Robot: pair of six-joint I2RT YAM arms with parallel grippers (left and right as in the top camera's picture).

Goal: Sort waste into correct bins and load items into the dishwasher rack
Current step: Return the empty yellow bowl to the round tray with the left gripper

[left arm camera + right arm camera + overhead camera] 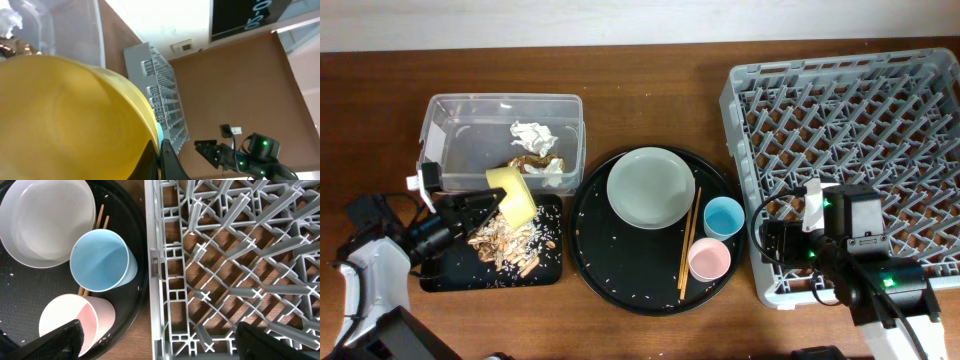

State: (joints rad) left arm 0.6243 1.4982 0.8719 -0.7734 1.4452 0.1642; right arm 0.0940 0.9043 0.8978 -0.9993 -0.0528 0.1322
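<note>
Below my left gripper and to its right in the overhead view is the round tray's bare bottom: next I move there, level the bowl [515, 195], lower and release it.
My left gripper [485, 205] is shut on the rim of the small yellow bowl [515, 195], tipped on its side over the shallow black tray [440, 278], where beige rice scraps [510, 240] lie. In the left wrist view the bowl [65, 115] fills the lower left of the frame, its rim pinched between my fingers [159, 160]. The clear tub [505, 110] holds white tissue [532, 134] and the brown-and-gold wrapper [535, 162]. My right gripper [159, 340] is open and empty over the grey rack's [850, 120] front-left edge. The rack [240, 255] has nothing in it.
The large round black tray [620, 260] holds the grey-green plate [651, 187], chopsticks [690, 240], blue cup [724, 217] and pink cup [708, 259]. The right wrist view shows the plate [47, 222], blue cup [102, 260] and pink cup [75, 322] left of the rack.
</note>
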